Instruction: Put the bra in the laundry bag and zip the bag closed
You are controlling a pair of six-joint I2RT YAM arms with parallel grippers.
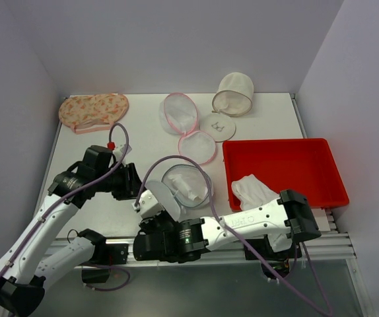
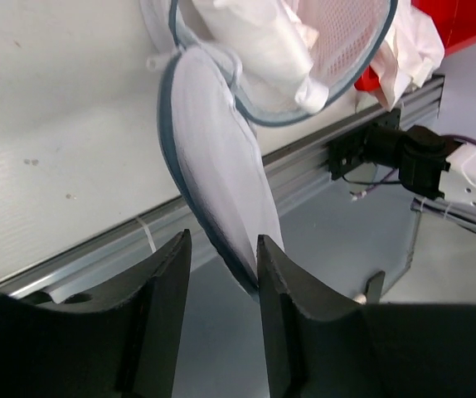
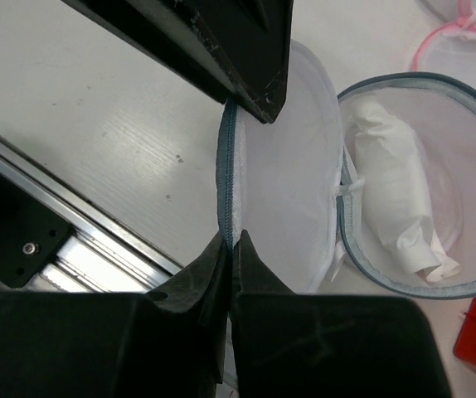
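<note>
The bag lies open. Next, my right gripper carries the bag's lid outward and toward the right in the top view, over the bra, and releases it.
The laundry bag (image 1: 209,188) lies open near the table's front edge, a round white mesh shell with a blue-grey zipper rim. The white bra (image 1: 188,188) is bundled inside its flat half (image 3: 437,286), and it shows as a rolled bra (image 3: 391,186) (image 2: 259,41) in both wrist views. The other half, the lid (image 2: 213,166) (image 3: 284,157), stands up on edge. My right gripper (image 3: 231,242) (image 1: 158,206) is shut on the lid's zipper rim. My left gripper (image 2: 221,265) (image 1: 132,179) is open, with the lid's far rim between its fingers and touching one finger (image 2: 271,274).
A red tray (image 1: 308,148) holding white cloth (image 1: 255,191) sits right of the bag. Behind are a pink-rimmed mesh bag (image 1: 179,112), a mesh disc (image 1: 217,127), a white mesh tub (image 1: 234,92) and a peach floral bag (image 1: 94,111). The metal rail (image 2: 97,257) marks the table's front edge.
</note>
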